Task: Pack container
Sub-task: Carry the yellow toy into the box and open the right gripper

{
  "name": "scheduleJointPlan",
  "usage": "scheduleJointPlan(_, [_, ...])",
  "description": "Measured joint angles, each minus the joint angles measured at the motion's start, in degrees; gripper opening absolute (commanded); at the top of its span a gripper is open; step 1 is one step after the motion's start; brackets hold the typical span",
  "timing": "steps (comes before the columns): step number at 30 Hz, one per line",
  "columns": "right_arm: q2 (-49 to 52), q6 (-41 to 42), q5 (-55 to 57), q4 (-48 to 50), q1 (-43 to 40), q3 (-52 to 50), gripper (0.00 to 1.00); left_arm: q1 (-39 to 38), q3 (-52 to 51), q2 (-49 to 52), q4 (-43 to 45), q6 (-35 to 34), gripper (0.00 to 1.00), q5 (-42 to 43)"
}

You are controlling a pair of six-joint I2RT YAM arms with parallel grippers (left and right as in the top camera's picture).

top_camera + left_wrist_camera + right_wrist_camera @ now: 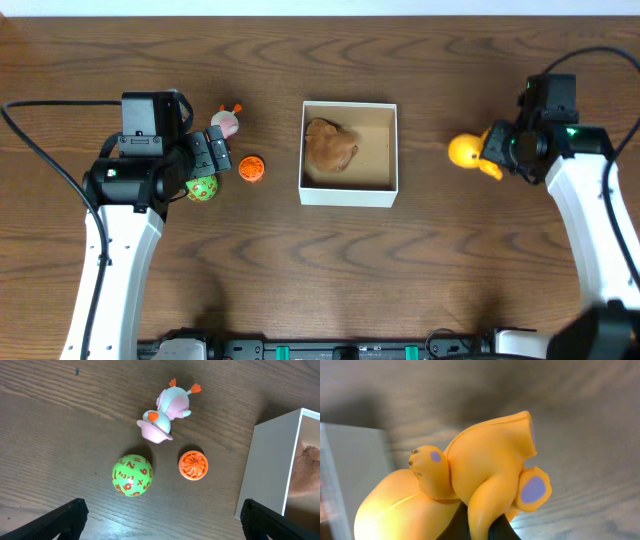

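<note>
Next, my right gripper moves to the left in the overhead view, then lowers the yellow toy into the box beside the brown toy [329,145].
The container [348,194] is a white-walled square box with a brown inside at the table's middle; a brown toy [329,145] lies in it. Its wall shows in the left wrist view [267,470]. My right gripper [492,150] is shut on a yellow toy [465,152], held to the right of the box; it fills the right wrist view [470,485]. My left gripper [212,160] is open and empty over the toys on the left: a green number ball [132,475], an orange ribbed ball [193,464] and a pink duck toy [165,412].
The pink duck toy [226,121], the orange ball [251,169] and the green ball [202,188] lie left of the box. Black cables run from both arms at the table's far sides.
</note>
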Motion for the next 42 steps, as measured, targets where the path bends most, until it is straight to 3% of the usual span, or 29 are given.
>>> scheduleJointPlan(6, [-3.67, -7.23, 0.24, -2.16, 10.27, 4.5, 0.01, 0.0, 0.0, 0.0, 0.0, 0.0, 0.98, 0.02])
scheduleJointPlan(16, [-3.21, -30.91, -3.8, 3.28, 25.33, 6.93, 0.01, 0.0, 0.0, 0.0, 0.02, 0.0, 0.98, 0.0])
scheduleJointPlan(29, [14.36, -57.07, -4.57, 8.61, 26.32, 7.72, 0.01, 0.0, 0.0, 0.0, 0.02, 0.0, 0.98, 0.0])
scheduleJointPlan(42, [22.53, -61.72, -4.76, 5.73, 26.32, 7.74, 0.04, 0.0, 0.0, 0.0, 0.02, 0.0, 0.98, 0.0])
